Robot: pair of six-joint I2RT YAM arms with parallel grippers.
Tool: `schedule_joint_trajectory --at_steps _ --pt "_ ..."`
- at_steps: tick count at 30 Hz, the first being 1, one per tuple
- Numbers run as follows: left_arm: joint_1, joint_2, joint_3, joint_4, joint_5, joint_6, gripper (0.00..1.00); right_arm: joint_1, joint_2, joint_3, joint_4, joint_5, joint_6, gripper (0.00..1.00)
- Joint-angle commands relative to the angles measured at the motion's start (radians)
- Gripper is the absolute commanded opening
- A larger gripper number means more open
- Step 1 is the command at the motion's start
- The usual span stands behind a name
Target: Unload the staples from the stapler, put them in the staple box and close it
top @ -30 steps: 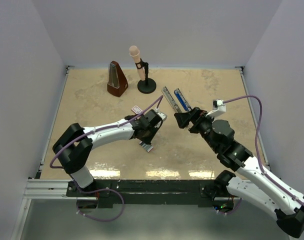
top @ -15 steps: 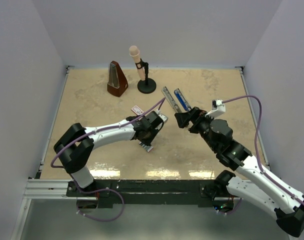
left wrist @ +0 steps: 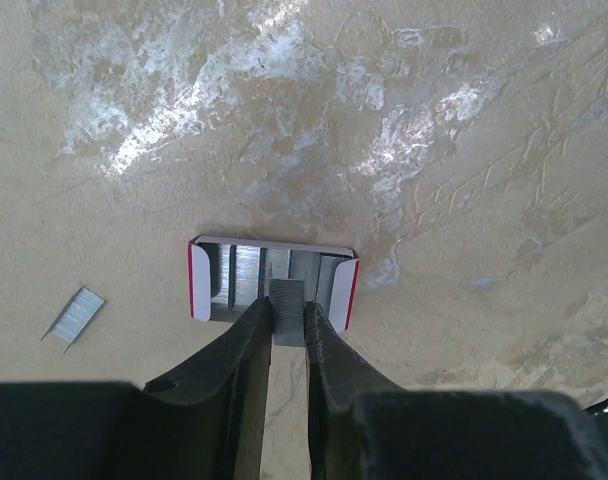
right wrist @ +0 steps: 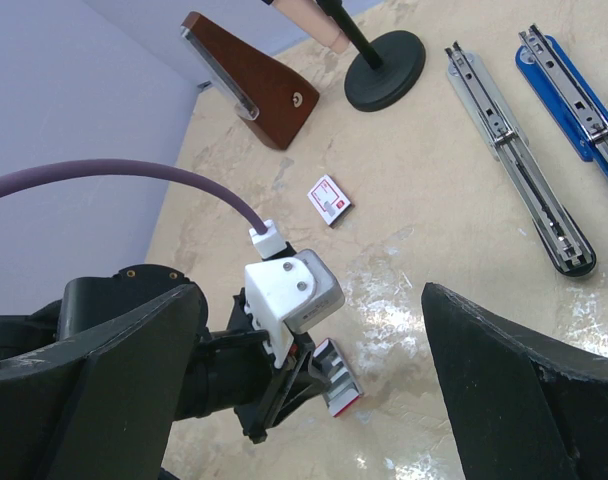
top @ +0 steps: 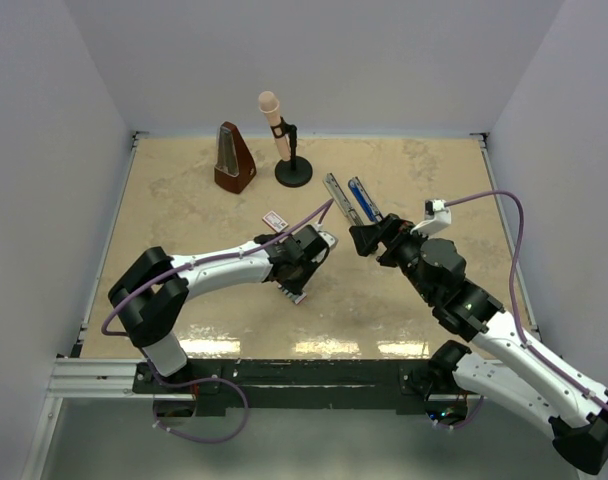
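Note:
I should lower my left gripper into the middle of the small open tray (left wrist: 296, 265) next and let go of the strip of staples, because other grey strips of staples already lie side by side there.
Two staplers lie side by side at the back middle: a silver one and a blue one (top: 365, 199) (right wrist: 574, 95). My left gripper (top: 296, 283) (left wrist: 288, 312) is shut on a short grey strip of staples (left wrist: 287, 295). It holds the strip at the near edge of a small open tray with red-and-white sides (left wrist: 199, 285) (top: 295, 296) (right wrist: 336, 385). Another loose strip of staples (left wrist: 74, 315) lies on the table to the tray's left. My right gripper (top: 369, 238) (right wrist: 312, 295) is wide open and empty, hovering between the staplers and the left gripper.
A small white box with a red label (top: 274, 218) (right wrist: 330, 198) lies behind the left gripper. A brown metronome (top: 233, 160) (right wrist: 249, 80) and a microphone on a black stand (top: 287, 150) (right wrist: 384, 70) stand at the back left. Walls enclose the table.
The left wrist has edged slightly to the right. The right arm and the staplers have not moved.

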Motion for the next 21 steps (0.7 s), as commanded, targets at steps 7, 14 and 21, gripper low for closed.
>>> schedule_joint_trajectory --at_steps 7,14,21 --pt "-0.005 0.024 0.004 -0.030 -0.015 0.021 0.19 -0.001 -0.016 0.011 0.014 0.028 0.009 0.99" --pt "-0.009 0.028 0.002 -0.025 -0.003 0.024 0.19 -0.002 -0.016 0.009 0.014 0.031 0.008 0.99" --pt "-0.015 0.041 0.002 -0.024 -0.006 0.027 0.20 -0.002 -0.016 0.011 0.017 0.029 0.006 0.99"
